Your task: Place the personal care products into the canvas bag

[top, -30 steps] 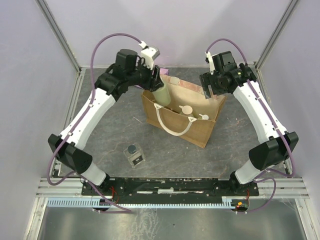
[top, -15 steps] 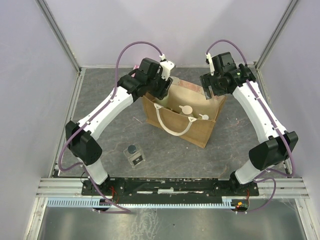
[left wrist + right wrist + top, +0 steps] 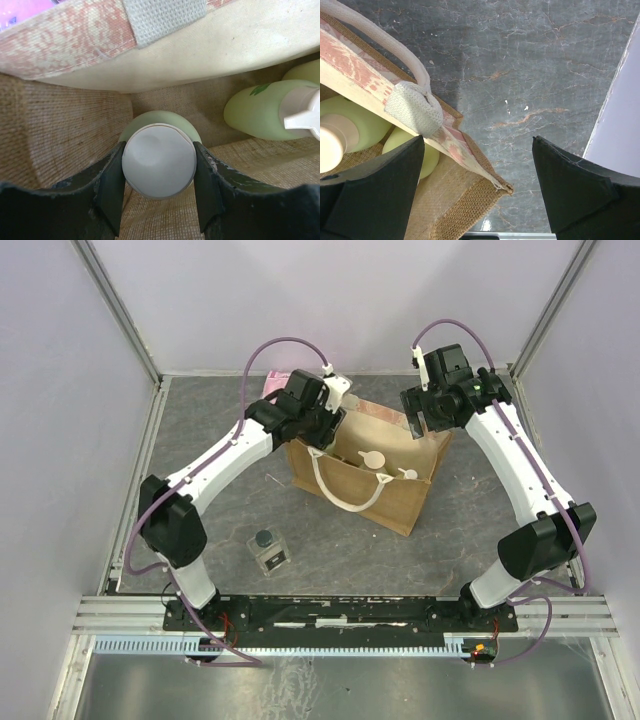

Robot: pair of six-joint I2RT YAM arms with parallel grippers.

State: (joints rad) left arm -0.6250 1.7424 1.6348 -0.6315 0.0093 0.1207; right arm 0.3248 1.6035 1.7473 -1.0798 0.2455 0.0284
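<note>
I need to lower the upright bottle in my left gripper onto the bottom of the bag's corner next and let go of the bottle's cream cap (image 3: 159, 161), as that bottom is below my gripper.
The canvas bag (image 3: 385, 502) stands open mid-table. My left gripper (image 3: 318, 430) reaches down into its left corner, shut on the cream cap (image 3: 159, 161) of a yellow-green bottle (image 3: 172, 118) that stands upright inside the bag (image 3: 70, 130). A second yellow-green bottle (image 3: 252, 116) with a pump top stands beside it. From above, two cream tops (image 3: 372, 459) show in the bag. My right gripper (image 3: 425, 420) is open and empty over the bag's far right corner (image 3: 470, 150), above two bottles (image 3: 357, 125). The clear square bottle (image 3: 268, 550) with a dark cap stands on the table, in front of the bag to its left.
A cream rope handle (image 3: 345, 498) hangs over the bag's front wall, and another runs along the rim (image 3: 385, 42). A pink item (image 3: 276, 383) lies at the back behind the left arm. Metal frame rails border the grey tabletop (image 3: 191, 445).
My left gripper has swung right and lowered the yellow-green bottle from above the bag's left rim down into the bag. The right arm has not moved.
</note>
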